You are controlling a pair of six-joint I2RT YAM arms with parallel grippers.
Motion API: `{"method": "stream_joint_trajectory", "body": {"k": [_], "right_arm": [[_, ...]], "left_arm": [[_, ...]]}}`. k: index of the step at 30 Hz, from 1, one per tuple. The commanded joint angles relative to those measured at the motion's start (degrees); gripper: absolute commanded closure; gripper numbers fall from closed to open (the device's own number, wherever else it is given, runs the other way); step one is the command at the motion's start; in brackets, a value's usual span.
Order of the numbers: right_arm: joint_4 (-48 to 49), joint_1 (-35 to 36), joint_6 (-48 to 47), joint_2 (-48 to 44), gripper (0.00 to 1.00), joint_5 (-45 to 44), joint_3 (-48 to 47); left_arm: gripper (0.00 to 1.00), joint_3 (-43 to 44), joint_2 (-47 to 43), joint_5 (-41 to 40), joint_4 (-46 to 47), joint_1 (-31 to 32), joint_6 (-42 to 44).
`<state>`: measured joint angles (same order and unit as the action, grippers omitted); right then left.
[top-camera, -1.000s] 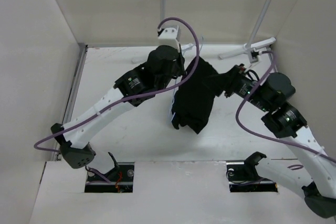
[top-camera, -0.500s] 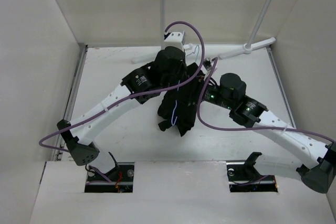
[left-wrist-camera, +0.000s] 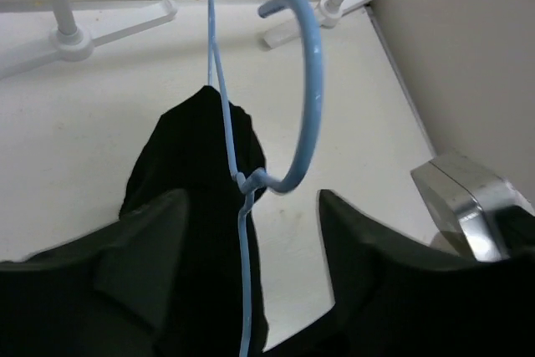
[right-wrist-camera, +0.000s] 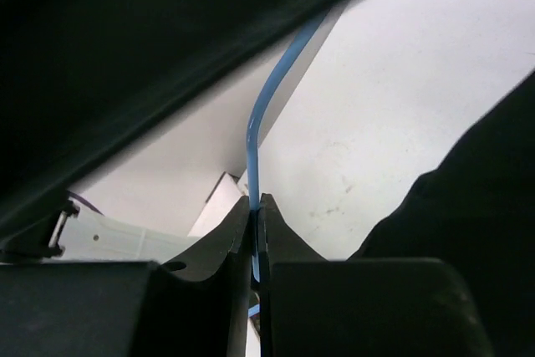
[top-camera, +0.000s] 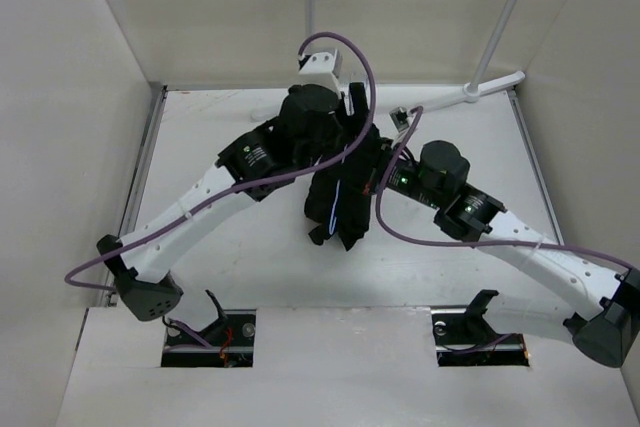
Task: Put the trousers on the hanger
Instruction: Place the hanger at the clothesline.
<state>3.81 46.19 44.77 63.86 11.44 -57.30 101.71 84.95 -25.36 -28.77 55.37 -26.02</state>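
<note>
The hook of the draped hanger in my right gripper is free, so the hanger will go up and outward next, to the white rack's top bar.
The black trousers (top-camera: 340, 209) hang draped over the pale blue hanger (left-wrist-camera: 311, 81) above the middle of the table. In the left wrist view the trousers (left-wrist-camera: 191, 156) fall from the hanger's bar, and its hook curls up to the right. My left gripper (left-wrist-camera: 251, 211) is open, its fingers (left-wrist-camera: 142, 265) wide on either side of the hanger's neck without touching it. My right gripper (right-wrist-camera: 257, 205) is shut on a thin blue bar of the hanger (right-wrist-camera: 269, 94), with trousers cloth (right-wrist-camera: 476, 198) to its right. From above, both grippers are largely hidden by arms and cloth.
The white garment rack stands at the back, its feet (top-camera: 482, 87) on the table and its post (top-camera: 310, 7) rising behind my left wrist. Side walls close in on the left and right. The rack feet (left-wrist-camera: 71, 39) lie beyond the hanger.
My right arm swung in from the right and shut on the hanger's bar. My left gripper, shut on the hanger before, has opened. The trousers bundle shifted slightly left.
</note>
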Motion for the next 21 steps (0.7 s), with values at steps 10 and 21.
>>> {"method": "stream_joint_trajectory", "body": {"k": [10, 21], "right_arm": [[5.86, -9.13, 0.93, 0.83, 0.98, 3.32, -9.05], [-1.69, -30.14, 1.90, 22.96, 0.98, 17.29, -40.84]], "left_arm": [[0.00, -5.28, -17.69, -1.17, 7.59, -2.68, -0.52], [0.00, -41.90, -40.37, 0.65, -2.42, -18.49, -13.34]]}}
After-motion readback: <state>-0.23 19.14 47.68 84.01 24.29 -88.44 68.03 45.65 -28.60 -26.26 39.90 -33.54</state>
